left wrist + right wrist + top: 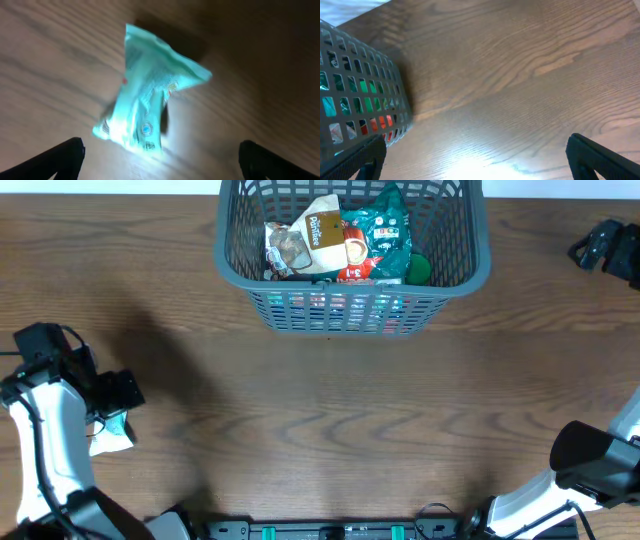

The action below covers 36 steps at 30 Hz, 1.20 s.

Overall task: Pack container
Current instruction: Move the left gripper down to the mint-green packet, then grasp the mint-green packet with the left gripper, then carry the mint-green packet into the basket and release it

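Note:
My left gripper should go down toward the wood to get over the body of the mint green packet [112, 432] [145, 95].
The container [455, 275] is a large dark grey lattice basket at the table's far centre, holding several packets: a white and tan one [300, 235], a green one [388, 225] and a red one [355, 272]. Its wall also shows at the left of the right wrist view [365, 95]. A mint green packet [150, 95] lies on the wood at the near left [112, 435]. My left gripper [160, 155] is open and empty, hovering just above and short of that packet; overhead it is the black head [118, 392]. My right gripper [475, 150] is open and empty over bare wood, at the far right overhead [603, 248].
The wooden table [330, 410] spans the view. The left arm's white link [55, 440] stands beside the mint packet. The right arm's base [590, 465] sits at the near right corner. A black rail [330, 530] runs along the front edge.

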{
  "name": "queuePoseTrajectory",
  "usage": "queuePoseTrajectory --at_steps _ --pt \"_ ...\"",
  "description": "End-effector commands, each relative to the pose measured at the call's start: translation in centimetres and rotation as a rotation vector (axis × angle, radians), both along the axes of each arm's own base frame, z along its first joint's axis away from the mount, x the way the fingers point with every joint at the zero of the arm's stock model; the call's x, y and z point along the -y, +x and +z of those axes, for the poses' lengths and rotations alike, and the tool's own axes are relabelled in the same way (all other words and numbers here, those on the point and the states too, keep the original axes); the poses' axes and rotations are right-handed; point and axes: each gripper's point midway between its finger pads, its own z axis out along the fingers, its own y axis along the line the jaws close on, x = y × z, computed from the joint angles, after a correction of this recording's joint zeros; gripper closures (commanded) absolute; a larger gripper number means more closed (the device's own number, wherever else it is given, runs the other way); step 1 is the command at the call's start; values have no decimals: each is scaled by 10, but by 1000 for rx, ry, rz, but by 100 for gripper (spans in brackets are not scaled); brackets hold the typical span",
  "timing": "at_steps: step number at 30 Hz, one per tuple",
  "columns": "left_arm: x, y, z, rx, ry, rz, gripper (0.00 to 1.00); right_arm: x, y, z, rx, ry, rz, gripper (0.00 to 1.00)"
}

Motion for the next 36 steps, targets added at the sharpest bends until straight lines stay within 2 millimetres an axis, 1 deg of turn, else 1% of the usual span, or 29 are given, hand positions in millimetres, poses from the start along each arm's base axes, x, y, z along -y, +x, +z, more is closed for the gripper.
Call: queuePoseTrajectory --at_steps 1,4,7,12,16,19,21,24,28,31,34,36 --pt "-8 4 -10 -12 -9 -17 2 -2 3 -4 -10 -4 20 1" --pt "-14 7 -22 -28 -13 -39 2 -2 3 -4 -9 -5 20 1" --pt "-16 10 -34 -55 -15 -113 1 -2 3 -4 -9 -5 20 1" --pt "-20 16 -58 -89 -24 -188 2 -2 3 -4 -10 -4 20 1" --pt "-19 15 -76 -126 -52 -191 2 -2 3 -4 -9 -5 20 1" --pt "-18 12 -85 -149 -71 -191 1 -2 3 -4 -9 -5 20 1" --pt "-17 12 -87 -154 -76 -191 0 -2 3 -4 -9 -5 20 1" --pt "-17 12 -87 -154 -76 -191 10 -2 3 -4 -9 -5 20 1" --pt "-17 12 -87 -154 -76 -190 40 -2 3 -4 -10 -4 20 1" --pt "-15 13 -87 -146 -87 -185 57 -2 3 -4 -10 -5 20 1" --pt "-8 15 -87 -125 -126 -165 73 -2 3 -4 -10 -5 20 1" --pt "-3 17 -85 -112 -154 -131 89 -2 3 -4 -10 -5 20 1"
